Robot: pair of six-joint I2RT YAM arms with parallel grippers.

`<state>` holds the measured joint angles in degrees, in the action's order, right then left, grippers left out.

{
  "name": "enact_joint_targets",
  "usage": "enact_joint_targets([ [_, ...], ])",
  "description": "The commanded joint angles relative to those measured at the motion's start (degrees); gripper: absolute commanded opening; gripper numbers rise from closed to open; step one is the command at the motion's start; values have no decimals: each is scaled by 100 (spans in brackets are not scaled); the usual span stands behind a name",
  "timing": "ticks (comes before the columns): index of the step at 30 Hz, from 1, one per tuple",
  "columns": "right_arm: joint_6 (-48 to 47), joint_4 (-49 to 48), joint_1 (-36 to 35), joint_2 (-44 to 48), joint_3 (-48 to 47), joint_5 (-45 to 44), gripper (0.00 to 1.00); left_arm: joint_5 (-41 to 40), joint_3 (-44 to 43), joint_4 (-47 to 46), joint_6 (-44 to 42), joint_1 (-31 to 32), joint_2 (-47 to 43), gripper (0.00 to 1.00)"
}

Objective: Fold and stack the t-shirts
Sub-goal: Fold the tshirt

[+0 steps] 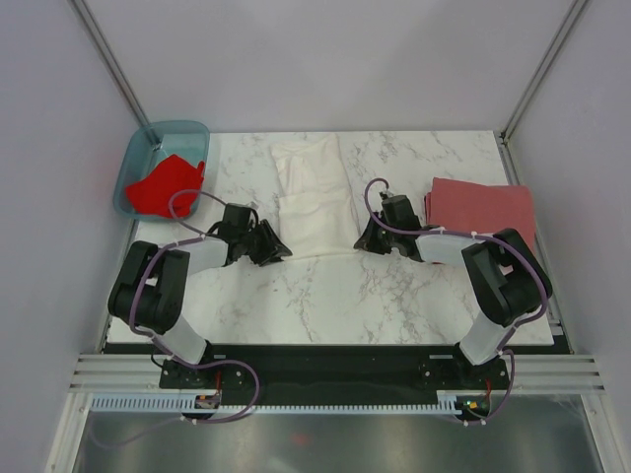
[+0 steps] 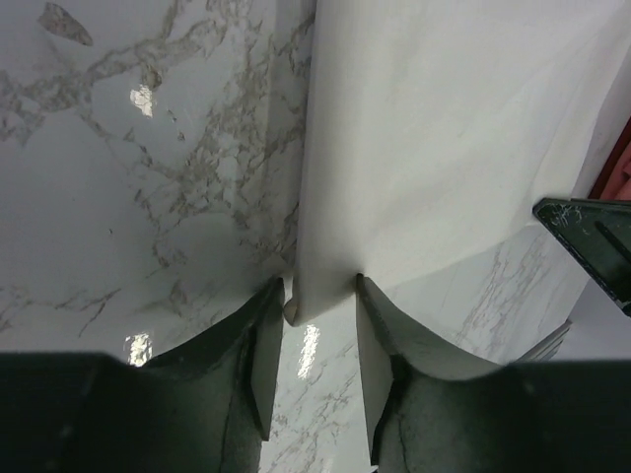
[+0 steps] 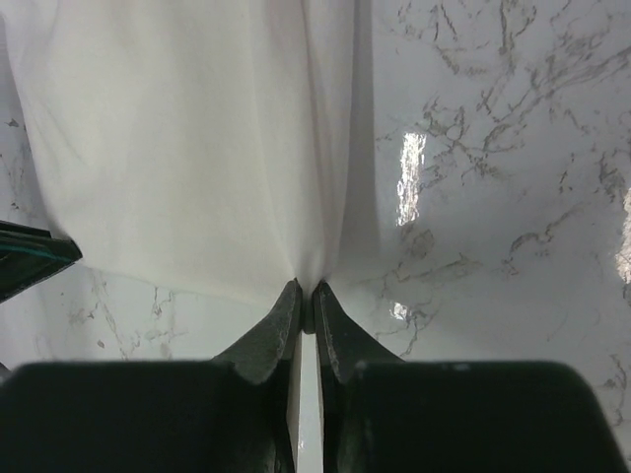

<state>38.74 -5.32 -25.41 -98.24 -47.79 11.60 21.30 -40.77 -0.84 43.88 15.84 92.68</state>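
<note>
The white t-shirt still lies long, so next the robot's right gripper should lift the t-shirt's pinched hem, carry it outward over the t-shirt's middle (image 1: 334, 204) and release it there while still well above the table.
The white t-shirt (image 1: 314, 197) lies in a long folded strip down the middle of the marble table (image 1: 325, 296); its chest print is hidden. My left gripper (image 1: 278, 248) sits at the shirt's near left corner. In the left wrist view the gripper (image 2: 320, 291) is open, with the shirt's (image 2: 434, 148) corner between the fingertips. My right gripper (image 1: 363, 239) is at the near right corner. In the right wrist view it (image 3: 307, 296) is shut on a pinch of the shirt's (image 3: 187, 148) hem. The dull brick-red t-shirt (image 1: 480, 207) lies folded at the right. The bright red t-shirt (image 1: 168, 184) lies in the tub.
The teal plastic tub (image 1: 138, 158) stands at the table's far left corner. Grey walls and metal posts enclose the table. The right gripper's finger (image 2: 592, 241) shows at the right edge of the left wrist view.
</note>
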Motion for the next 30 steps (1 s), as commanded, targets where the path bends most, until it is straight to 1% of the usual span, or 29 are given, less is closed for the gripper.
enact_joint_targets([
  [1,-68,-92,-34,191,-29,-17,13,-91,-106,-57,-143,-2,259,41],
  [2,-68,-92,-34,191,-37,-17,10,-73,-141,-56,-143,-2,329,38],
  [3,-68,-83,-52,182,-37,-17,9,-82,-150,-65,-143,-10,347,31],
  [4,-68,-83,-52,182,-46,9,6,-65,-150,-65,-125,-2,364,25],
  [5,-77,-74,-52,173,-55,18,3,-82,-133,-65,-116,-10,330,15],
  [6,-69,-57,-69,182,-81,10,0,-73,-106,-74,-116,-2,286,2],
  [9,-95,84,-157,252,-125,-87,0,-108,43,-144,-125,-2,-30,2],
  [13,-69,119,-368,568,-46,-219,0,-73,236,-109,-186,-2,-470,2],
  [16,-25,137,-517,1006,50,-324,0,6,263,49,-309,42,-865,2],
  [17,2,145,-570,1104,129,-412,0,-38,263,354,-327,60,-997,2],
  [18,11,154,-649,1218,164,-439,0,-21,280,426,-345,77,-1285,2],
  [21,72,242,-737,1692,366,-500,0,15,395,672,-354,165,-1752,2],
  [24,90,435,-781,2202,569,-492,0,-135,587,970,-380,314,-2516,2],
  [25,116,514,-781,2482,639,-492,0,-135,606,1085,-380,350,-2901,2],
  [27,116,515,-799,2782,850,-465,0,-100,632,1461,-432,420,-3238,2],
  [28,125,697,-816,3071,911,-465,0,-65,676,1568,-441,429,-3605,2],
  [30,142,726,-843,3362,1122,-413,0,180,781,1770,-407,438,-3958,2],
])
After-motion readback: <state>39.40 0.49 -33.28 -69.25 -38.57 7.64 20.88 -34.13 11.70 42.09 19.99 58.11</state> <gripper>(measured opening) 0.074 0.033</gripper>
